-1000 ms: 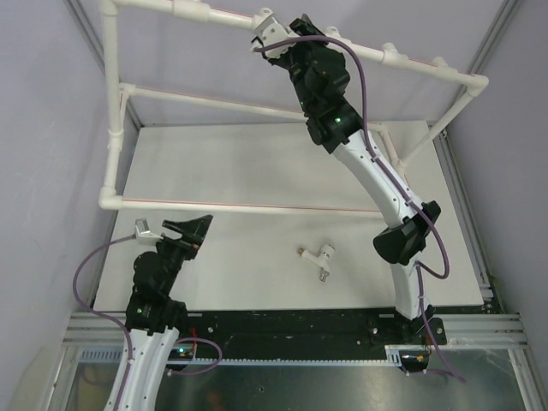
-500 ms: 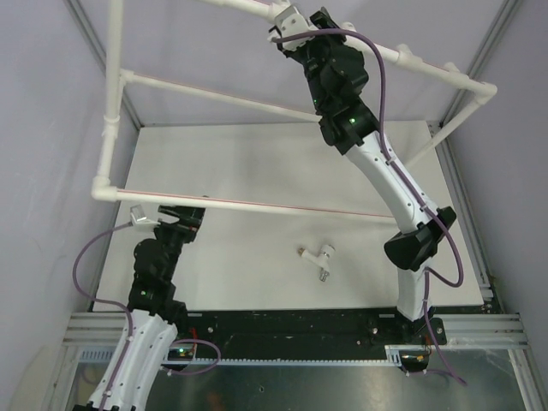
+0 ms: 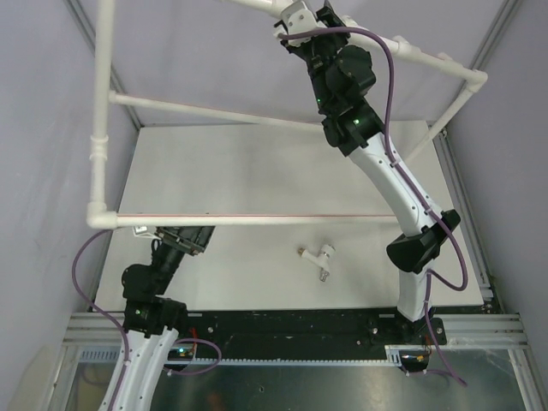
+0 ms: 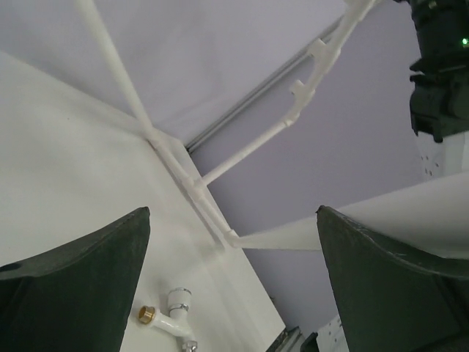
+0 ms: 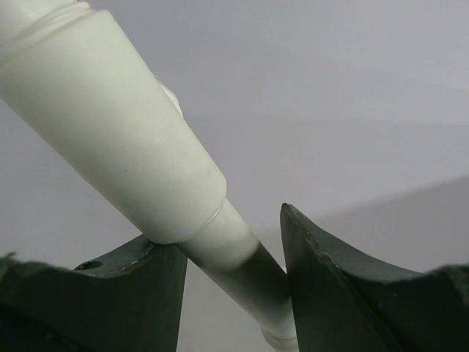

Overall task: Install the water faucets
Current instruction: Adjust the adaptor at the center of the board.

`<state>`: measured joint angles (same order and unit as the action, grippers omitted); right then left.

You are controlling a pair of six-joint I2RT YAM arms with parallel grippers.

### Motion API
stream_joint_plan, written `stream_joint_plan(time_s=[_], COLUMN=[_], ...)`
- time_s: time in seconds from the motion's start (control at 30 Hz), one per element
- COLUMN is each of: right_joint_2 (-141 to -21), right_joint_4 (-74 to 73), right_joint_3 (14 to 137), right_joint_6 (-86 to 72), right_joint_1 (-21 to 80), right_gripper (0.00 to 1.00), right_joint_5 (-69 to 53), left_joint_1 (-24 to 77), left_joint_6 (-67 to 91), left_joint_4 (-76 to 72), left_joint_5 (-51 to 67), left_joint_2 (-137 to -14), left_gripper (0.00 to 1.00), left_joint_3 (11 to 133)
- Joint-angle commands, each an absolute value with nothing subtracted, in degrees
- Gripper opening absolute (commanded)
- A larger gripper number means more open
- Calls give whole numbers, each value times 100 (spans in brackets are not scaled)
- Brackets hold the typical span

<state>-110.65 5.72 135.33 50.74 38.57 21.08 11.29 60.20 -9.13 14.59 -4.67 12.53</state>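
Note:
I will next move my left gripper outward and slightly up to close on the frame's front bar near its corner (image 3: 195, 220) (image 4: 410, 215), because the pipe still runs above its fingers.
One water faucet (image 3: 318, 257), white with a brass threaded end, lies on the white table right of centre; in the left wrist view the faucet (image 4: 170, 315) shows low between my fingers. My right gripper (image 3: 301, 30) is high at the back, open around the top bar of the long white pipe frame (image 3: 257, 219); the pipe (image 5: 110, 125) runs slantwise between its jaws (image 5: 231, 242). My left gripper (image 3: 190, 237) hovers open and empty at the table's near left, just under the frame's front bar, about a hand's width left of the faucet.
The frame is lifted and tilted, its front bar crossing the table's middle. Tee sockets (image 3: 402, 53) sit on the top bar right of my right gripper. Purple walls close in on three sides. A black rail (image 3: 291, 330) runs along the near edge.
The right gripper has carried the frame's top bar up and to the right, so the front bar swung toward me. The left gripper now sits under that bar. The faucet has not moved.

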Motion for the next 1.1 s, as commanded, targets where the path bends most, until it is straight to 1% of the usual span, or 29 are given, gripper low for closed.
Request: stream_joint_plan(time_s=[0.0, 0.23, 0.4, 0.57, 0.67, 0.8, 1.07], right_joint_2=[-10461, -10623, -10827, -10963, -10920, -10826, -10652], right_joint_4=[2273, 2180, 2082, 2033, 2106, 2261, 2281], right_joint_3=[13961, 14239, 14551, 14673, 14506, 14309, 14082], right_joint_6=[3958, 3887, 3744, 3689, 3725, 3843, 3935], right_joint_1=[3898, 3858, 3763, 3733, 3780, 3885, 4063], right_gripper=[0, 0, 0, 0, 0, 0, 0], right_joint_5=[2349, 2341, 2301, 2274, 2290, 2273, 2283], left_joint_1=[1204, 1213, 1218, 1227, 1228, 1236, 1265], left_joint_6=[5636, 5073, 4717, 4612, 4623, 4584, 4852], left_joint_4=[-1440, -1085, -642, -539, -541, -744, -1485], left_joint_5=[2176, 2873, 2924, 2952, 2620, 1838, 779], left_joint_2=[-416, -585, -332, -71, 84, 221, -231], left_gripper=[100, 98, 98, 98, 99, 100, 100], left_joint_3=[1649, 1777, 1497, 1329, 1291, 1303, 1296])
